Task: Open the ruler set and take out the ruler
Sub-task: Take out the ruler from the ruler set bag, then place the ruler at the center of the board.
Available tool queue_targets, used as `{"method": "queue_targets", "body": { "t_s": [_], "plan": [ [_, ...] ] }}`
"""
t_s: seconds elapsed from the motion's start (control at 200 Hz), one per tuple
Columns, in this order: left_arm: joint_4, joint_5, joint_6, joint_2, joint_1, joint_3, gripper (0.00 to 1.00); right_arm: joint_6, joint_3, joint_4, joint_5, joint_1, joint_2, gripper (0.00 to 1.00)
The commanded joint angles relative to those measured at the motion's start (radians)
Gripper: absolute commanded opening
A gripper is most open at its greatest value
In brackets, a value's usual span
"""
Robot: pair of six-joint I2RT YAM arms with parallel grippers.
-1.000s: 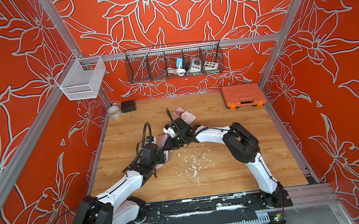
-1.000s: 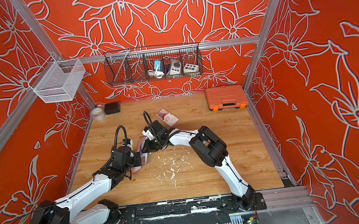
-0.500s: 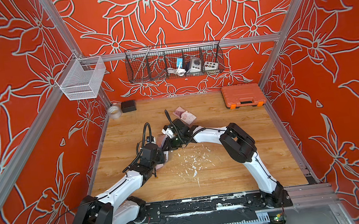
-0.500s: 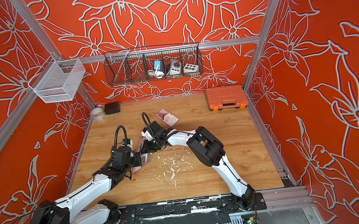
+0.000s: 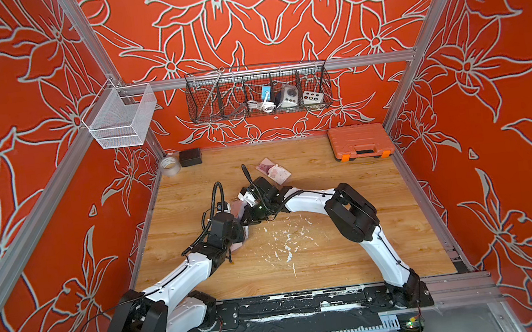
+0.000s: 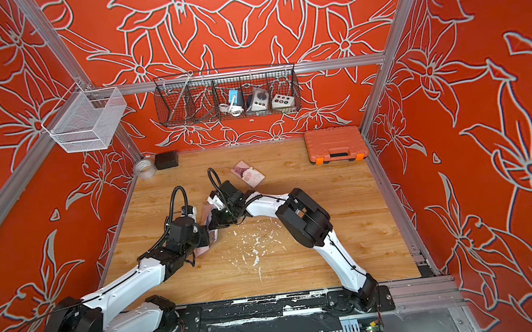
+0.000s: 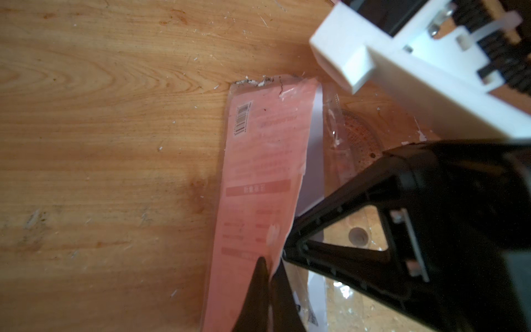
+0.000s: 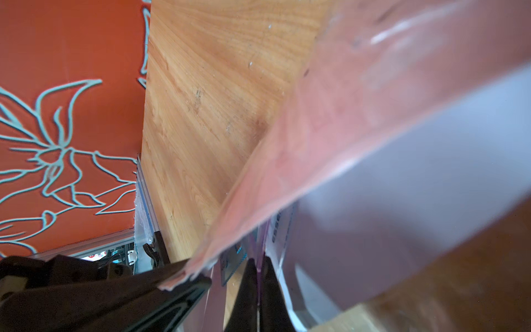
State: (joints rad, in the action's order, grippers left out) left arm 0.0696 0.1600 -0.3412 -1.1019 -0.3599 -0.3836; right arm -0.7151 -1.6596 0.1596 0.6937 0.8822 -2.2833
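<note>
My right gripper draws away from the card next and releases the purplish edge by the scraps, since bare wood lies beside the gripper, below its arm.
The ruler set point(image 7: 258, 172) is a pink card in a clear sleeve lying on the wooden table point(image 5: 335, 251); its far edge is torn. A clear protractor point(image 7: 359, 135) lies on the table beside the sleeve. My left gripper point(image 7: 270, 264) is shut on the pink card's right long edge. My right gripper point(image 8: 258, 263) is shut on a thin purplish clear edge in the set; I cannot tell whether this is the ruler or the sleeve. In both top views the two grippers point(image 5: 243, 229) point(image 5: 250, 218) meet over the set point(image 5: 237, 208) left of the table's middle. In a top view they are the left gripper point(image 6: 207, 233) and the right gripper point(image 6: 213, 222).
A second pink packet point(image 5: 274, 172) lies behind the grippers. An orange tool case point(image 5: 360, 140) sits at the back right. A tape roll point(image 5: 169, 166) and a black box point(image 5: 190, 157) sit at the back left. White scraps point(image 5: 286, 239) litter the table's middle.
My right gripper's jaws have closed on the thin edge. The right arm has shifted slightly left. The left arm holds still.
</note>
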Motion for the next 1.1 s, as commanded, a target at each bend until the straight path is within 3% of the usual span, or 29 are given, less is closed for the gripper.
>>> {"method": "queue_targets", "body": {
  "t_s": [0.0,0.716,0.921,1.091],
  "plan": [
    [0.007,0.015,-0.01,0.006,0.006,0.006,0.0,0.038,-0.01,0.08,-0.038,-0.002,0.076,0.0],
    [-0.003,0.037,-0.021,0.004,0.006,0.002,0.0,0.167,0.227,0.188,-0.008,-0.106,0.376,0.0],
    [-0.001,0.038,-0.022,0.008,0.007,0.005,0.0,0.19,0.293,0.255,0.0,-0.201,0.465,0.0],
    [-0.002,0.047,-0.026,0.01,0.007,0.005,0.0,0.246,0.332,0.365,0.008,-0.299,0.441,0.0]
  ]
}}
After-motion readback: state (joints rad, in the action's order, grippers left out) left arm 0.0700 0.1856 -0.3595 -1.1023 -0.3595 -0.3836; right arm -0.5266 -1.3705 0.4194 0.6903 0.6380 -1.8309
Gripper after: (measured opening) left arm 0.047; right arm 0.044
